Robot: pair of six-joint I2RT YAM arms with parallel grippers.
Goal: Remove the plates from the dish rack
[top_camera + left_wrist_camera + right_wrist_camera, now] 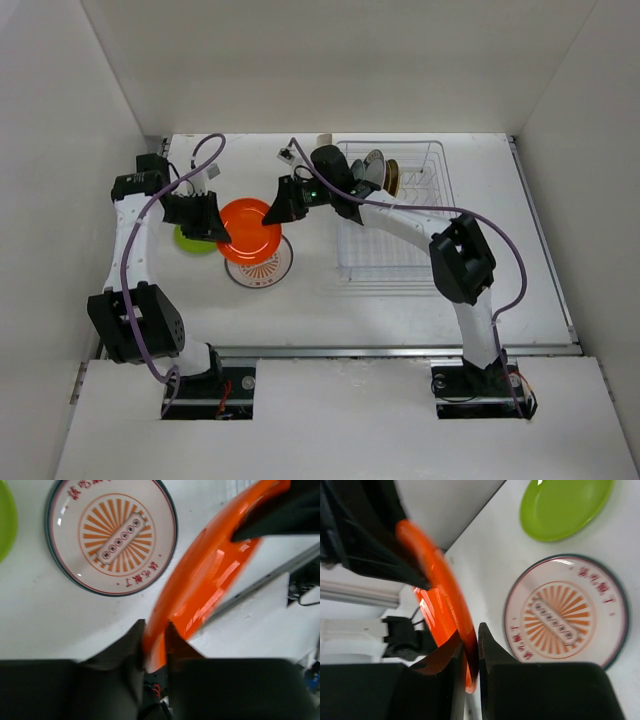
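Note:
My left gripper moves down and left in the top view next and releases the orange plate (250, 228) onto the lime green plate (190, 241), since that lies empty below the gripper.
The orange plate (250, 228) is held in the air between both arms, above the white sunburst plate (260, 270). My left gripper (216, 224) is shut on its left rim, and the rim sits between the fingers in the left wrist view (155, 636). My right gripper (281, 205) is shut on its right rim, as the right wrist view (470, 647) shows. A lime green plate (190, 241) lies on the table to the left. The dish rack (400, 215) at the right holds a dark plate (373, 168) and a brown-yellow plate (392, 176) upright at its far end.
The sunburst plate (112, 535) and the green plate (565, 505) lie flat side by side under the arms. A small white cup holder (325, 140) sticks up at the rack's far left corner. White walls close off the table on three sides.

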